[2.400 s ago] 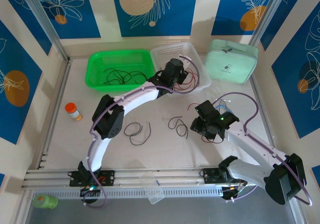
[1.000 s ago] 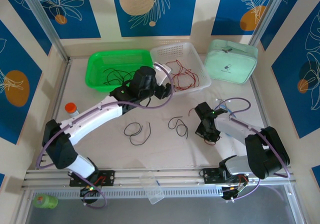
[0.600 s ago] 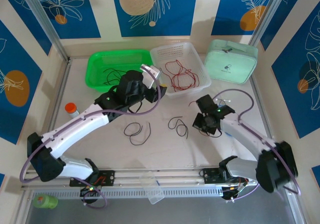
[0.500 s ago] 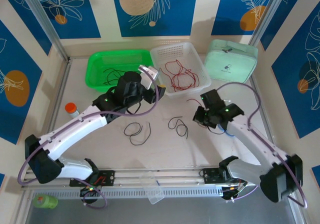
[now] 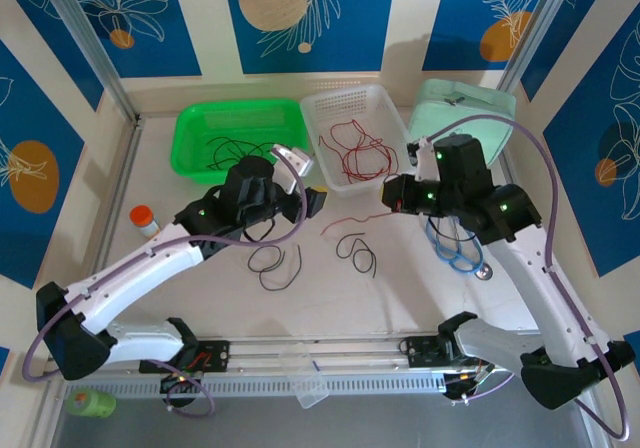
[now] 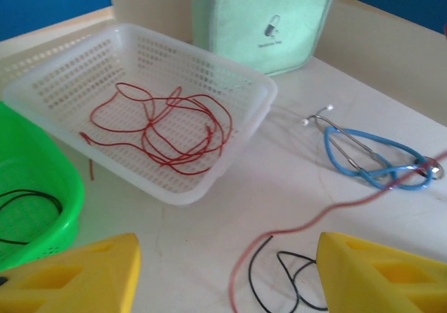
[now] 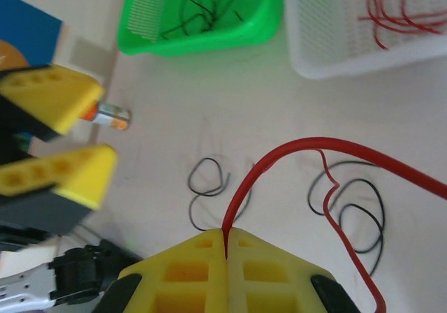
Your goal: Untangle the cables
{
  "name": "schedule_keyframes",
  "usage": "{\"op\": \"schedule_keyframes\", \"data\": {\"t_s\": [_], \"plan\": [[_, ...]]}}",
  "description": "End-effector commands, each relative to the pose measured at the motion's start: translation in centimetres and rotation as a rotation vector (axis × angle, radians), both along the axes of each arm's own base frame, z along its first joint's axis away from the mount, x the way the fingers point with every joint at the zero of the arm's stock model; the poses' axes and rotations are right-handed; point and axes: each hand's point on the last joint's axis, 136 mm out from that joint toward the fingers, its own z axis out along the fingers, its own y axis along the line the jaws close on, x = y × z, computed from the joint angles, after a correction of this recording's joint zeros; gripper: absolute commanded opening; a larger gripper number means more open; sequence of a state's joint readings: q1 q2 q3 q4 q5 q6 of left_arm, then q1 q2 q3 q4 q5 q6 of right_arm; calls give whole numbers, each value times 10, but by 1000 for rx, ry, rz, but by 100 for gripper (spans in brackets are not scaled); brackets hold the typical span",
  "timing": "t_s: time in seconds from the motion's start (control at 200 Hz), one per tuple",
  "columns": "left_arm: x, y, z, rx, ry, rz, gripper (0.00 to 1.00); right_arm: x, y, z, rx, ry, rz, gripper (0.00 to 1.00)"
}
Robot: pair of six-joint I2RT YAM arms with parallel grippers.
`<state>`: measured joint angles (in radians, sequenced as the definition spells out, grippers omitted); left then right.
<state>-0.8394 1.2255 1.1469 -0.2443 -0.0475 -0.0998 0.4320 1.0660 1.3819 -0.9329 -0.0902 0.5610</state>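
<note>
Next, the right gripper carries the red cable outward over the white basket and releases it among the cables there, because those lying inside are red too.
My right gripper is shut on a red cable and holds it above the table; the cable trails down to the left. Under it lie two black cables, one coil mid-table and a loop further left. My left gripper hovers open to the left of the red cable, nothing between its yellow fingers. More red cables lie in the white basket. Black cables lie in the green bin.
A blue stethoscope lies on the table under my right arm. A mint pouch stands at the back right. An orange pill bottle sits at the left. A clear plastic piece rests on the front rail.
My right arm rose and swung back right with the red cable, pulling it off the table and uncovering the stethoscope. My left arm drew back from the basket toward mid-table.
</note>
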Motion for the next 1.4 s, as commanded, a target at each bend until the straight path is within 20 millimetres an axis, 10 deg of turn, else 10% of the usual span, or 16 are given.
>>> {"op": "schedule_keyframes", "data": {"t_s": [0.0,0.305,0.525,0.825,1.111,1.396], "plan": [[-16,-14,3,-27,-3,-86,66,-1,11,25,55,-42,87,0],[-30,-5,8,-14,-17,-68,66,78,16,70,98,-191,17,0],[-49,8,8,7,-13,-59,66,160,4,57,34,-230,-89,0],[-64,18,-15,53,44,-21,66,258,8,-47,-86,-70,-128,0],[-64,53,-46,122,163,157,65,301,25,-164,-153,155,-98,0],[-66,103,-96,229,306,407,71,296,40,-185,-210,194,-42,50]]}}
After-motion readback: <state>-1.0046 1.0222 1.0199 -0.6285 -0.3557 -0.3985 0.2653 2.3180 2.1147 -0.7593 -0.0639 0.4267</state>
